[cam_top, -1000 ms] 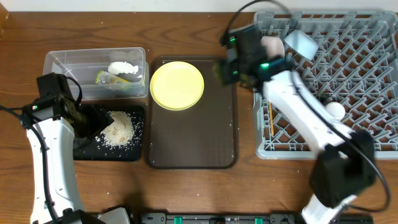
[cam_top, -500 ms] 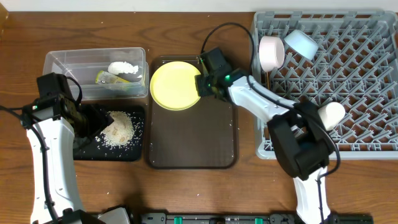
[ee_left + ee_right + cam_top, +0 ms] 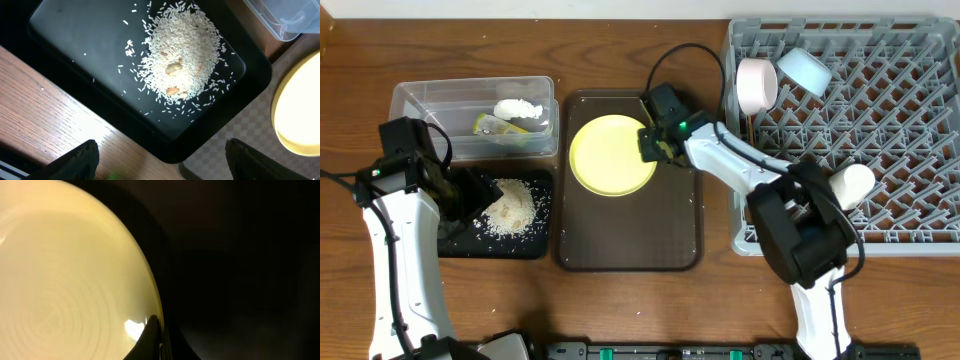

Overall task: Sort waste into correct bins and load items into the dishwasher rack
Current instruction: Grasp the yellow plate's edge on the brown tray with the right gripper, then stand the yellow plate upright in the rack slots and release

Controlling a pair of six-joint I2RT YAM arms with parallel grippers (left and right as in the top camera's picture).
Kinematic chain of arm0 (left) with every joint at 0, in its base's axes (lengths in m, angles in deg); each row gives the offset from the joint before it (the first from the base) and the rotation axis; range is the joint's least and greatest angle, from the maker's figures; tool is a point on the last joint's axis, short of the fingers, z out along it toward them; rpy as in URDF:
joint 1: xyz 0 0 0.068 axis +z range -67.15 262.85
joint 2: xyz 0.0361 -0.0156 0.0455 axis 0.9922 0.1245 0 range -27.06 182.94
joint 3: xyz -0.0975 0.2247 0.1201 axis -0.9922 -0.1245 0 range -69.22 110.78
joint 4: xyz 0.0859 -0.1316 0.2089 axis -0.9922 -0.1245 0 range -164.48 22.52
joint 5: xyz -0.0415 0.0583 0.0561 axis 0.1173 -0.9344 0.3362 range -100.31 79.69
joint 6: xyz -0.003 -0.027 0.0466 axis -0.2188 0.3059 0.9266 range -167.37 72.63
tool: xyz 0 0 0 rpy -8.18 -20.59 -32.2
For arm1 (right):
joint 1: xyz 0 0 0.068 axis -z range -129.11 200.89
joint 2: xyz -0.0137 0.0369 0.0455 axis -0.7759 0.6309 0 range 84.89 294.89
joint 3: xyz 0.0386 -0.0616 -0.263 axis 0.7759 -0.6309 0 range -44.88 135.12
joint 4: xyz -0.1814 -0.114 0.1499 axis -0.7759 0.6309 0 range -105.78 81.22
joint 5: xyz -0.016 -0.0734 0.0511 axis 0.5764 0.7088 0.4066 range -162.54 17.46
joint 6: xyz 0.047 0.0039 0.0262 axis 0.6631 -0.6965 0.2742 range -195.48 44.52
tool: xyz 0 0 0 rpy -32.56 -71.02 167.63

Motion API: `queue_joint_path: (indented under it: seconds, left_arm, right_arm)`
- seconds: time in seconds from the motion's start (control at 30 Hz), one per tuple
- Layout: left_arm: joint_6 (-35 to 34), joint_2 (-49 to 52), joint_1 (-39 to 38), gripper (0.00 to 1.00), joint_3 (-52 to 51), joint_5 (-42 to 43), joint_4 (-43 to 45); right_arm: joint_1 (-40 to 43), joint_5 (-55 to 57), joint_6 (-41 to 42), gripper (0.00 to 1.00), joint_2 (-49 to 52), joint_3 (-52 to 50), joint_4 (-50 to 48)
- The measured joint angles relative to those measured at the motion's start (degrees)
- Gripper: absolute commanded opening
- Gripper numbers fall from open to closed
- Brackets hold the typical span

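I need to lift my right gripper next, swing it over the rack, tilt the plate [image 3: 610, 155] upright, lower it and then let it go, as the slots between the light blue bowl and the cup are empty.
The round yellow plate [image 3: 610, 155] lies on the dark brown serving tray [image 3: 630, 240]. My right gripper [image 3: 654, 143] is shut on the plate's right rim; in the right wrist view its fingers [image 3: 152, 337] pinch the plate [image 3: 65, 280] edge. My left gripper [image 3: 470, 195] hovers open over the black tray [image 3: 455, 240], which holds a heap of rice scraps [image 3: 510, 207] [image 3: 180, 55]. The left gripper [image 3: 162, 167] has nothing between its fingers. The clear box [image 3: 430, 100] holds the white tissue [image 3: 517, 108] and the green-yellow wrapper [image 3: 495, 125].
The grey dishwasher rack [image 3: 900, 150] fills the right side. A pink bowl [image 3: 757, 83] and a light blue bowl [image 3: 803, 68] stand at its back left, and a white cup [image 3: 850, 183] lies near its middle. The right arm reaches across the rack's left edge.
The right gripper came from the rack to the plate's right rim and shut on it. The plate has slid toward the front and right on the serving tray. The left arm is unmoved.
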Motion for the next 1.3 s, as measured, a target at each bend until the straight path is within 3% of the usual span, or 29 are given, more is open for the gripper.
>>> queue_joint_path:
  seconds: [0.17, 0.53, 0.9, 1.3]
  left_arm:
    - [0.00, 0.00, 0.02, 0.83, 0.00, 0.00, 0.02]
    - [0.00, 0.00, 0.02, 0.83, 0.00, 0.00, 0.00]
    - [0.00, 0.00, 0.02, 0.83, 0.00, 0.00, 0.00]
    - [0.00, 0.00, 0.02, 0.83, 0.00, 0.00, 0.00]
  right_arm:
    - [3.19, 2.49, -5.29, 0.01, -6.51, -0.22, 3.89]
    - [11.91, 21.00, -22.51, 0.01, -33.55, -0.28, 10.49]
    - [21.40, 37.66, -41.40, 0.01, -36.28, -0.28, 16.31]
    - [25.97, 40.76, -48.33, 0.01, -35.91, -0.28, 19.10]
